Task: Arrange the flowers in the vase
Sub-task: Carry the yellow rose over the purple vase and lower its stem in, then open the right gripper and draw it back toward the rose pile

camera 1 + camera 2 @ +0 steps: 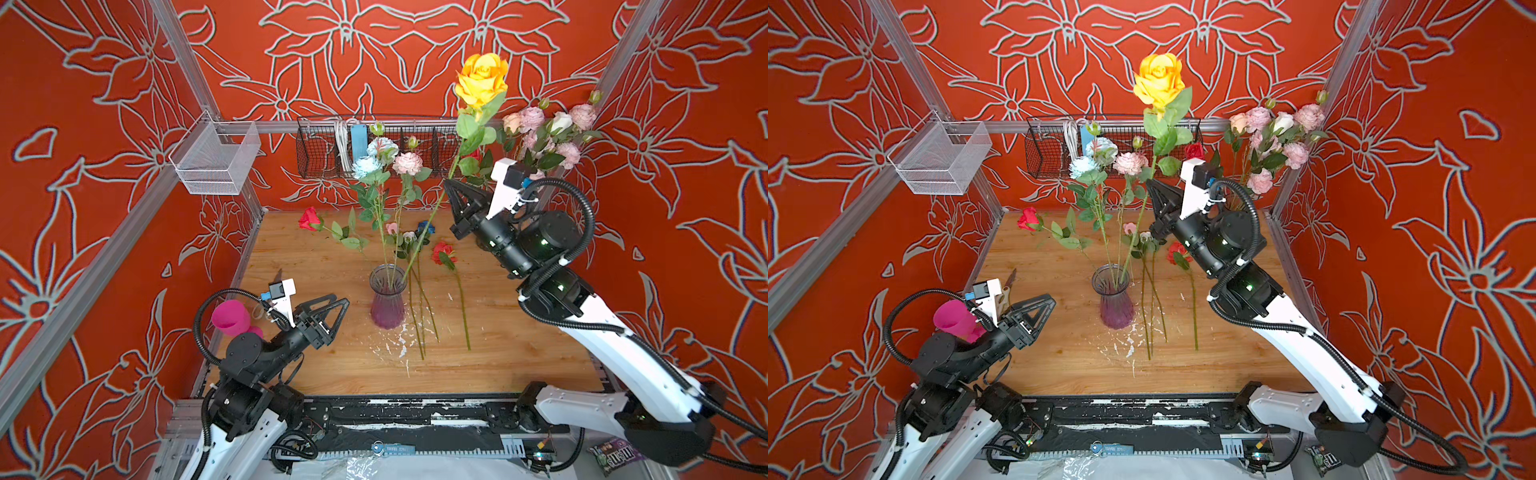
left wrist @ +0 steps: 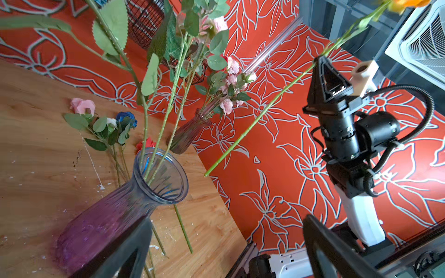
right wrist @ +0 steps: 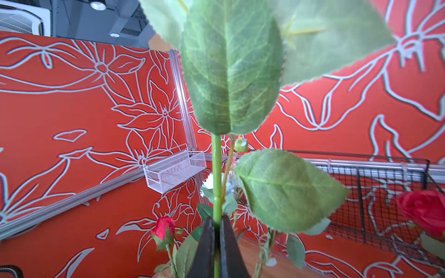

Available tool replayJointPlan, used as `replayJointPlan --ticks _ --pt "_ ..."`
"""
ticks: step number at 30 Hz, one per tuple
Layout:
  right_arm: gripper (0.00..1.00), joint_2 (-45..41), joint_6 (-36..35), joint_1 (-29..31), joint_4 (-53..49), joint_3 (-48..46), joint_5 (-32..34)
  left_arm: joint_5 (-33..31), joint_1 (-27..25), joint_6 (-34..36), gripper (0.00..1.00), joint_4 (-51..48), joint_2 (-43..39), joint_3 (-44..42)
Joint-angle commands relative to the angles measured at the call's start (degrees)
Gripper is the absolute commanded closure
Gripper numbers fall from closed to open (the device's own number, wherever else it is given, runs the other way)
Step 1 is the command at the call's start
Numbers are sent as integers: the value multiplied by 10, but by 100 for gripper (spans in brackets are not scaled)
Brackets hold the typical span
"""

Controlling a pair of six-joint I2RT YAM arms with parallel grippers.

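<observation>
My right gripper moves down and in toward the purple vase's opening [image 1: 388,277] next, slips the yellow rose's stem inside and releases it, as the stem's lower end hangs outside.
A purple glass vase [image 1: 387,299] [image 1: 1115,301] [image 2: 120,214] stands mid-table with pale-blue [image 1: 368,166] and pink [image 1: 407,163] flowers in it. My right gripper [image 1: 449,183] [image 1: 1149,183] [image 3: 216,223] is raised behind it, shut on the stem of a yellow rose [image 1: 482,79] [image 1: 1158,79]. The stem slants down, and its lower end [image 2: 206,173] hangs just beside the vase's rim, outside the mouth. My left gripper [image 1: 343,301] [image 1: 1050,299] [image 2: 226,220] is open and empty, left of the vase. A red rose [image 1: 309,218] [image 1: 442,251] and a blue one [image 1: 426,227] lie on the table, and another red one leans out of the purple vase to the left.
A second vase [image 2: 187,132] of pink flowers [image 1: 540,133] stands at the back right corner. A black wire basket [image 1: 320,153] and a white mesh basket [image 1: 216,158] hang on the walls. A pink cup [image 1: 230,318] sits behind my left arm.
</observation>
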Motion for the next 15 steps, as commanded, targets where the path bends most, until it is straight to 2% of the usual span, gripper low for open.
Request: replayJointPlan --ticks 1,6,13,15 --pt "100 36 -29 10 26 17 -15 26 -2 6 3 30 12 4" --pt "100 75 -40 19 54 -27 -22 30 -2 2 3 32 15 -2" --pt "100 91 9 32 93 -128 -25 22 -2 0 3 38 19 -8" --pt "91 88 13 38 84 -143 -22 23 -2 -2 3 42 27 -8"
